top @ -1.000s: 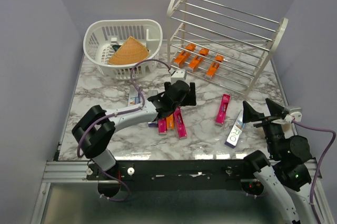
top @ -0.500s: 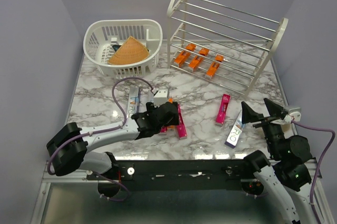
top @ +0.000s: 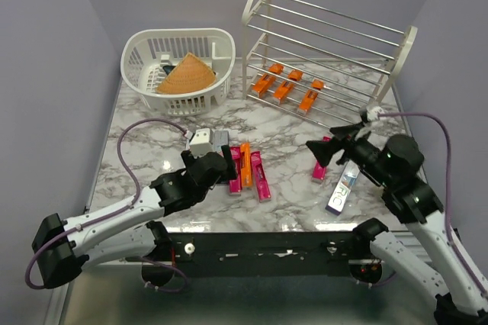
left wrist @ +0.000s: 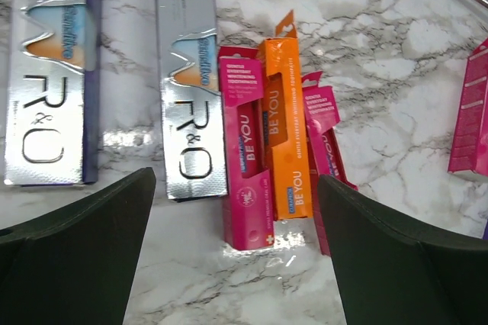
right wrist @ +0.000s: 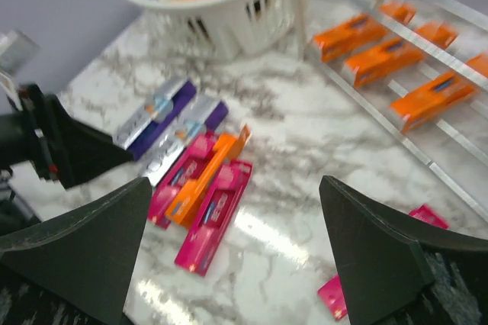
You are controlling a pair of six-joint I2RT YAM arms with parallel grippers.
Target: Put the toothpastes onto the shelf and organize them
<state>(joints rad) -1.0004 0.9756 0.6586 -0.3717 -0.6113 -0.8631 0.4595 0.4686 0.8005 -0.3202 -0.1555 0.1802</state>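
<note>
The orange carton's far end (top: 245, 147) (right wrist: 231, 143) sticks out past its pink neighbours. My right gripper will next move down and to the left in the top view onto that end.
My left gripper (top: 217, 163) is open and empty, just left of a cluster of toothpastes: a pink carton (top: 235, 172), an orange one (top: 245, 163) and a pink one (top: 261, 178). In the left wrist view the gripper (left wrist: 236, 260) hangs over bare marble, with two silver cartons (left wrist: 49, 81) (left wrist: 187, 107), the pink (left wrist: 245, 161) and the orange (left wrist: 286, 130) ahead. My right gripper (top: 332, 142) is open and empty above a lone pink carton (top: 321, 165). A silver carton (top: 343, 188) lies near it. Three orange cartons (top: 286, 89) lie on the lowest tier of the shelf (top: 328, 43).
A white slotted basket (top: 179, 65) holding a tan woven cone (top: 185, 75) stands at the back left. In the right wrist view the basket (right wrist: 221, 4) and the shelf's orange cartons (right wrist: 389, 58) show beyond my open right gripper (right wrist: 232, 256). The table's front edge runs just below the cartons.
My left arm has pulled back toward the near left, uncovering the pink and orange cluster. My right arm has swung forward and left, over the lone pink carton.
</note>
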